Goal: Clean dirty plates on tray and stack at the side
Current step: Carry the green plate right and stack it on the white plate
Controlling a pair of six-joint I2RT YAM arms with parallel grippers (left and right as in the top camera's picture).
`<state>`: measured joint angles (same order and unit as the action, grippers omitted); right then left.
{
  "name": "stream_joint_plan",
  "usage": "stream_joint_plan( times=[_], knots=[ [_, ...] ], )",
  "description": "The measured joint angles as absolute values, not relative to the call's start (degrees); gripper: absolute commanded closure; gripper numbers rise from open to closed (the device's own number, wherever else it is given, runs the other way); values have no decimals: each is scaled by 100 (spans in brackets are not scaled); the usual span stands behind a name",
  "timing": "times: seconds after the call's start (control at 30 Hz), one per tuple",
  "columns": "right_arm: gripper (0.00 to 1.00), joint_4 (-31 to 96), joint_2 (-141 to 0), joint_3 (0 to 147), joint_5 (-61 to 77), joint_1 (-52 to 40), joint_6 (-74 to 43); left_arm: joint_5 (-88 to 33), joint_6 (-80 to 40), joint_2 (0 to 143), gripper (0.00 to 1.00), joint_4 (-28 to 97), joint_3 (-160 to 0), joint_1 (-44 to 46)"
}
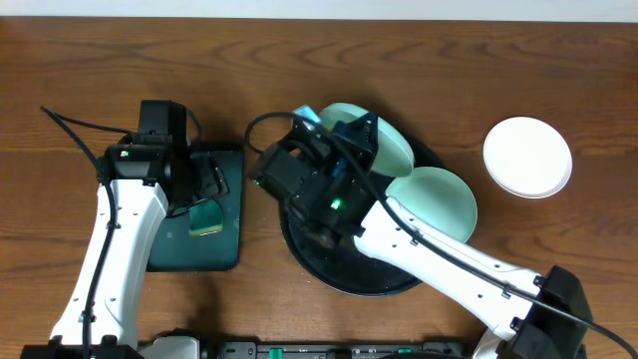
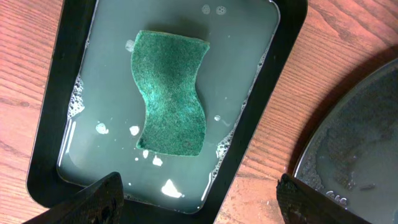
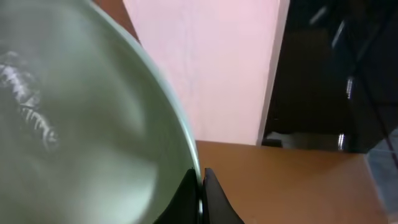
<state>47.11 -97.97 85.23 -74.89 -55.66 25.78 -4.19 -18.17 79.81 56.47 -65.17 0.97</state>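
I need to move my right gripper over the white plate [image 1: 527, 157] next, which is below, to the right in the overhead view. Then I will lower it and let go of the pale mint plate's rim.
My right gripper [image 1: 351, 138] is shut on the rim of a pale mint plate [image 1: 394, 140], holding it tilted above the back of the round black tray [image 1: 344, 284]. In the right wrist view the plate [image 3: 81, 124] fills the left side, and the gripper [image 3: 200, 180] pinches its edge. A second mint plate [image 1: 439, 199] rests on the tray's right part. A white plate [image 1: 527, 157] lies on the table to the right, off the tray. My left gripper [image 2: 199, 186] hangs open over a soapy tray, holding nothing.
A green sponge [image 2: 170, 93] lies in shallow soapy water in the rectangular dark-green tray [image 2: 62, 93], left of the black tray [image 2: 354, 137]. My right arm crosses the black tray diagonally. Bare wooden table lies along the back.
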Motion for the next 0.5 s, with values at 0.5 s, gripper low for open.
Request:
stream_joint_plan(
  times=[0.5],
  knots=[
    [99,5172,-9736,8543,-3760,-4410,541,-416,-1817,7981,20,5655,-6514,97]
  ],
)
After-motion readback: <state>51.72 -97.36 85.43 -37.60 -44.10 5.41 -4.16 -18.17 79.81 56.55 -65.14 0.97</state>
